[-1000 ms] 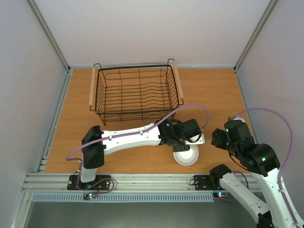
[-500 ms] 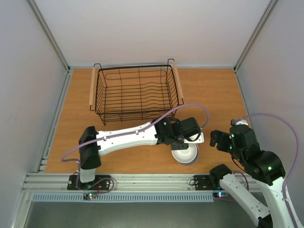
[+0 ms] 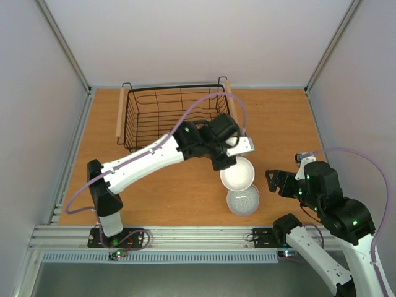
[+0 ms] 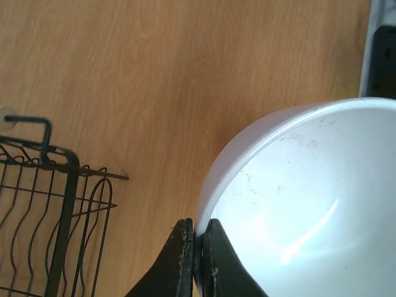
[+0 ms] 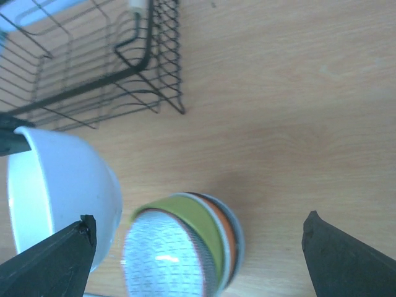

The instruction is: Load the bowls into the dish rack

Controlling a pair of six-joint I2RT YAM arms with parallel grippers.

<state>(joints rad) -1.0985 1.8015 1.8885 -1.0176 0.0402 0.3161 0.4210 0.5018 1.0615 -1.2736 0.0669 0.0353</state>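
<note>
The rack's near edge is outward and to the left of my left gripper in the top view, so my left gripper needs to swing toward it and release the white bowl (image 3: 237, 174).
My left gripper (image 3: 229, 159) is shut on the rim of a white bowl (image 3: 237, 174), which it holds in the air just in front of the right near corner of the black wire dish rack (image 3: 176, 120). In the left wrist view the fingers (image 4: 182, 253) pinch the white bowl's (image 4: 309, 198) edge, with the rack's corner (image 4: 62, 179) at the left. A nested stack of bowls (image 3: 242, 201) sits on the table below: blue-patterned on top (image 5: 164, 260), then yellow-green, orange and grey. My right gripper (image 3: 277, 184) stands open to the right of the stack, with nothing in it.
The wooden table (image 3: 278, 124) ends at a metal rail (image 3: 185, 235) by the arm bases. Grey walls close in both sides and the back. The rack (image 5: 93, 62) has light wooden handles (image 3: 120, 114) on its left and right sides.
The left arm has lifted the white bowl off the stack and carried it back toward the rack. The right gripper has opened wider and shifted slightly left.
</note>
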